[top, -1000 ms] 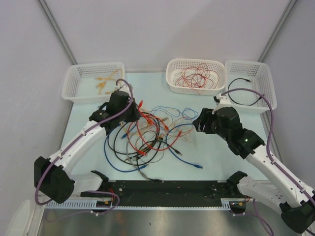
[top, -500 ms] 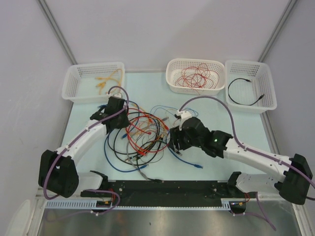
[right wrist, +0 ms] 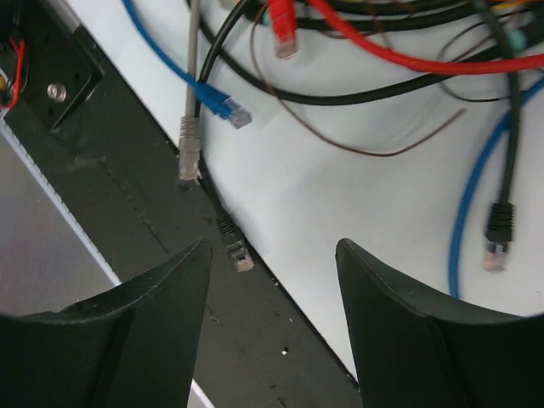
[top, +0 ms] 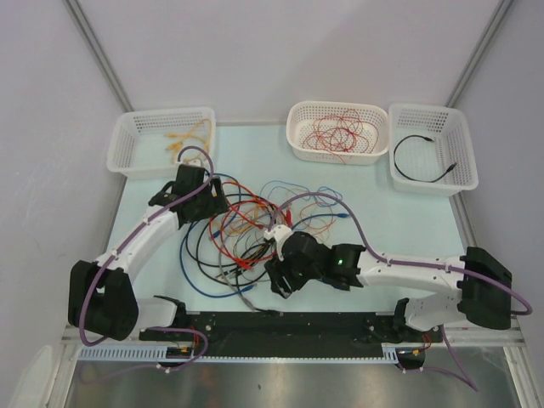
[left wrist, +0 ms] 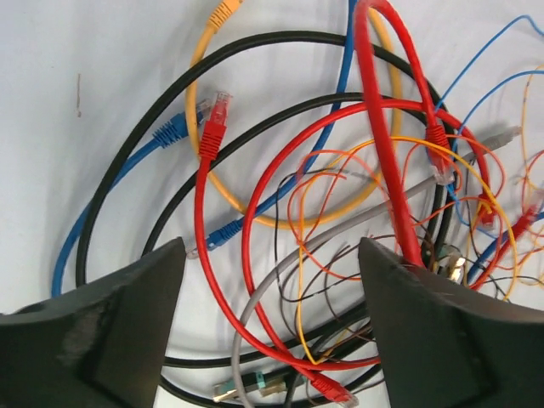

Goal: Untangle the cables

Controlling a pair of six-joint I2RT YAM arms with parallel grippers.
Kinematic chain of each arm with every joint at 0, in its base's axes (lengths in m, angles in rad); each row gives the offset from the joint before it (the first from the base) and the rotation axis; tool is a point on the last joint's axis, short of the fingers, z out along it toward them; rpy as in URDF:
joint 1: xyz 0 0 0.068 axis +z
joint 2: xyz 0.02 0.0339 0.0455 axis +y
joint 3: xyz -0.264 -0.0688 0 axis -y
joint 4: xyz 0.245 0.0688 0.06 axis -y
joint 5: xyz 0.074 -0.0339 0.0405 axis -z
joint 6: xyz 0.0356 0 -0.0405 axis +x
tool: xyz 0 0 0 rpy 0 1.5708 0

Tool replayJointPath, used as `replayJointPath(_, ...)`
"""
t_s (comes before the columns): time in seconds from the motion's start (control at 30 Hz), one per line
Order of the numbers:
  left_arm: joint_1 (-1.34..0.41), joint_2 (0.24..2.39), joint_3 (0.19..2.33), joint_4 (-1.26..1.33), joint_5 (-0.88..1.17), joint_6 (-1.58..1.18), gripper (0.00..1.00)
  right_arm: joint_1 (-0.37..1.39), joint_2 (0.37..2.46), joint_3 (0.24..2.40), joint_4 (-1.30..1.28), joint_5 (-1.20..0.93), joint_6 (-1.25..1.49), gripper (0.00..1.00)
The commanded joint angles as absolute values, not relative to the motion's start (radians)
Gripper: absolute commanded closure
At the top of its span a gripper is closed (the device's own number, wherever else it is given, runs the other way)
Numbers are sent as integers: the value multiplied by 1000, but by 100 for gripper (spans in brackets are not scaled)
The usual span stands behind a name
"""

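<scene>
The right gripper moves down and back next, onto the black cable's plug, which sticks out from the tangle over the base bar.
The cables [top: 246,231] lie as one tangle of red, orange, blue, black and grey loops in the middle of the table. My left gripper [top: 212,204] hovers over the tangle's left back part. In the left wrist view it [left wrist: 272,255] is open, with red [left wrist: 202,212], grey [left wrist: 255,306] and thin orange strands lying below the gap. A thick red cable [left wrist: 381,127] runs down close beside its right finger. My right gripper [top: 279,285] is over the tangle's near edge and open [right wrist: 272,255], holding nothing. A black plug [right wrist: 233,245] and a grey plug [right wrist: 189,140] lie just beyond its fingers.
Three white baskets stand along the back: the left one [top: 127,149] holds orange cables, the middle one [top: 338,157] red wires, the right one [top: 459,140] a black cable. The black base rail [top: 340,327] runs along the front edge, under my right gripper [right wrist: 127,195].
My left gripper has opened and drawn slightly back-left. My right arm has swung from the right side across to the near edge of the tangle, low over the front rail.
</scene>
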State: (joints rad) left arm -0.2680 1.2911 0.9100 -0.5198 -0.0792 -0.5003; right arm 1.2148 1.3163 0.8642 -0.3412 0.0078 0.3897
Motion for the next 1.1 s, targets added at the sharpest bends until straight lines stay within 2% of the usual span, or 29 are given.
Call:
replayJointPath(0.0, -264, 1266, 974, -509, -32, -500, 7, 1268, 1382, 870, -276, -58, 339, 35)
replayJointPath(0.03, -264, 1261, 982, -517, -31, -497, 2, 1302, 1396, 873, -276, -54, 330, 35)
replayJointPath(0.07, -264, 1256, 1000, -535, -29, -494, 1, 1325, 1423, 876, -279, -45, 306, 35)
replayJointPath(0.27, -265, 1149, 945, -528, 18, -503, 0, 1449, 1526, 876, -272, 57, 296, 34)
replayJointPath(0.67, -264, 1072, 874, -523, 26, -523, 1, 1440, 1666, 923, -227, 64, 301, 39)
replayJointPath(0.77, -265, 1069, 874, -523, 28, -523, 1, 1434, 1684, 939, -241, 63, 302, 46)
replayJointPath(0.8, -264, 1069, 874, -523, 28, -522, 1, 1434, 1686, 942, -247, 69, 304, 58)
replayJointPath(0.87, -264, 1069, 873, -525, 29, -522, 1, 1434, 1675, 942, -253, 78, 308, 71)
replayJointPath(0.9, -264, 1069, 873, -523, 26, -522, 1, 1434, 1671, 942, -261, 89, 308, 82)
replayJointPath(0.93, -264, 1068, 873, -525, 26, -522, 1, 1434, 1655, 940, -267, 97, 310, 87)
replayJointPath(0.97, -264, 1068, 874, -523, 28, -522, 1, 1434, 1645, 942, -279, 118, 311, 98)
replayJointPath(1.07, -264, 1058, 882, -526, 29, -522, 1, 1437, 1529, 962, -354, 179, 302, 100)
